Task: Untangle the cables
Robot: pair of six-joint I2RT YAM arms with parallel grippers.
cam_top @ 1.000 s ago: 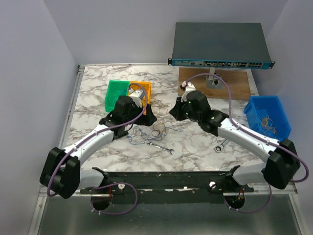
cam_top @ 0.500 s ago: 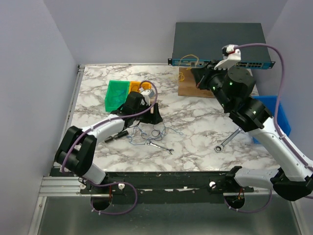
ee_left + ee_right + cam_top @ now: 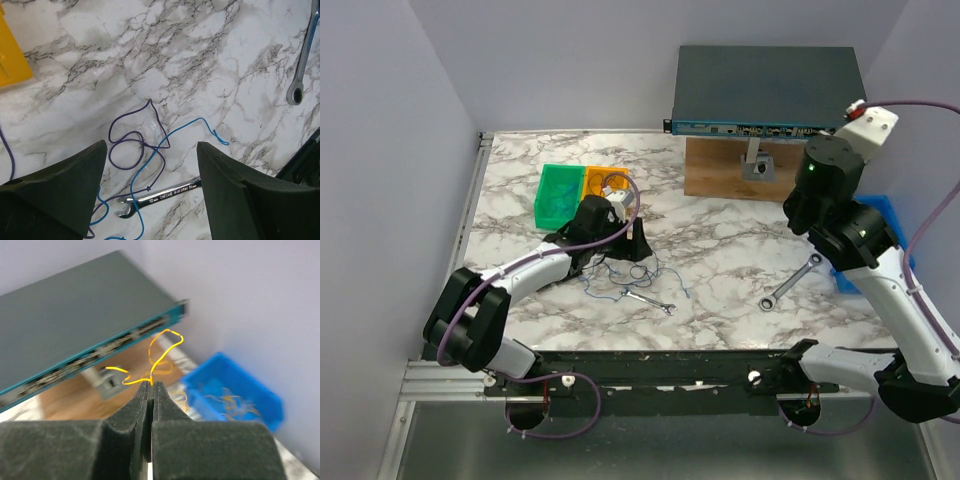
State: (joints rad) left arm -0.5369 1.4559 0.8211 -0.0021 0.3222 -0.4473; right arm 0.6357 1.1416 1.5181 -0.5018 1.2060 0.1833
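My right gripper lowers toward the right in the top view, over the blue bin (image 3: 235,390), next, since that bin already holds yellow cables. Then it opens.
A loose tangle of thin cables (image 3: 620,275) lies on the marble table in front of my left gripper (image 3: 632,245). In the left wrist view my left gripper (image 3: 151,147) is open and empty, hovering over a blue cable (image 3: 185,126) looped through a dark purple cable (image 3: 122,150). My right gripper (image 3: 151,384) is shut on a yellow cable (image 3: 162,352), which curls up from the fingertips. It holds the cable high in the air at the right, near the blue bin (image 3: 235,390). In the top view the right arm hides the jaws and the yellow cable.
A small silver wrench (image 3: 165,193) lies under the blue cable; another wrench (image 3: 790,282) lies to the right. Green bin (image 3: 558,192) and orange bin (image 3: 598,180) stand behind the left gripper. A network switch (image 3: 770,95) is held up on a metal stand above a wooden board (image 3: 720,170). The blue bin (image 3: 895,215) holds yellow cables.
My right arm has lifted the yellow cable from the tangle, up past the switch, and swung right towards the blue bin. The left gripper has stayed by the pile.
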